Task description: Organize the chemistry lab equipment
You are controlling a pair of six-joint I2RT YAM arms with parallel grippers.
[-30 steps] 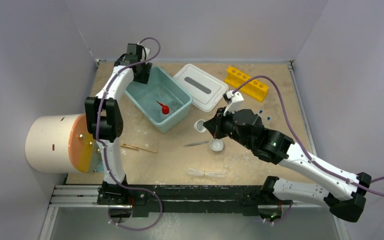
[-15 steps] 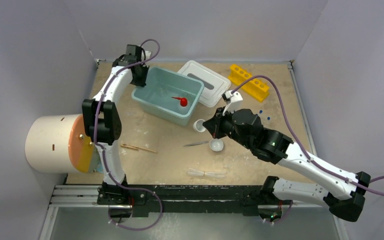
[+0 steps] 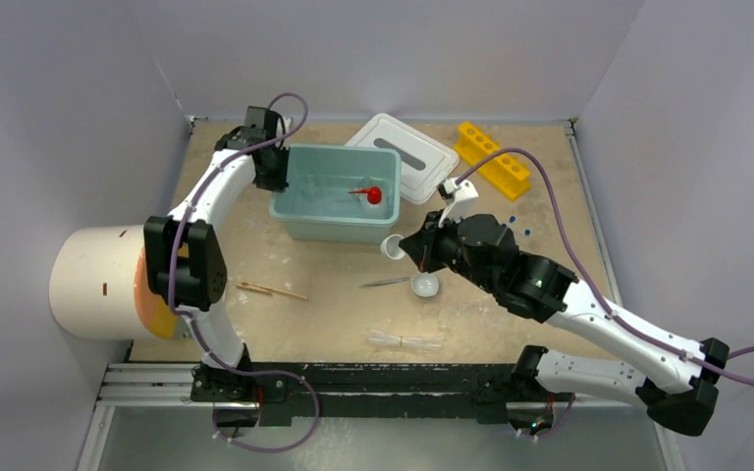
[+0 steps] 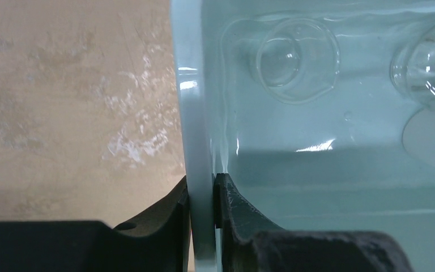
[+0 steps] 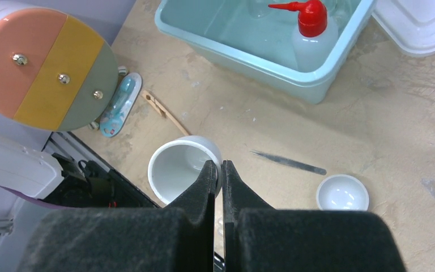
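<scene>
The white cup hangs just outside the teal tub's near corner, so next I will pull the tub's side (image 3: 285,178) (image 4: 203,207) back and toward the cup with my left gripper, then open it.
My left gripper (image 3: 273,173) is shut on the left wall of the teal tub (image 3: 324,228); in the left wrist view its jaws (image 4: 202,181) pinch the rim (image 4: 195,130). The squeeze bottle with red nozzle (image 3: 373,194) lies in the tub, beside clear glass pieces (image 4: 297,59). My right gripper (image 3: 407,245) is shut on the rim of a small white cup (image 5: 178,170), held high above the table. A tiny white bowl (image 3: 424,285), metal tweezers (image 3: 385,283), wooden sticks (image 3: 270,289), clear tubes (image 3: 407,340) and tiny blue pieces (image 3: 520,224) lie on the table.
The white lid (image 3: 407,157) lies behind the tub, touching its back right corner. A yellow tube rack (image 3: 491,157) stands at the back right. The big cream cylinder (image 3: 98,280) with its orange face fills the left edge, a small teal item (image 5: 119,105) beside it.
My left gripper has swung the tub round so it lies square to the table and further right; the bottle slid with it. The right gripper with the cup has barely moved.
</scene>
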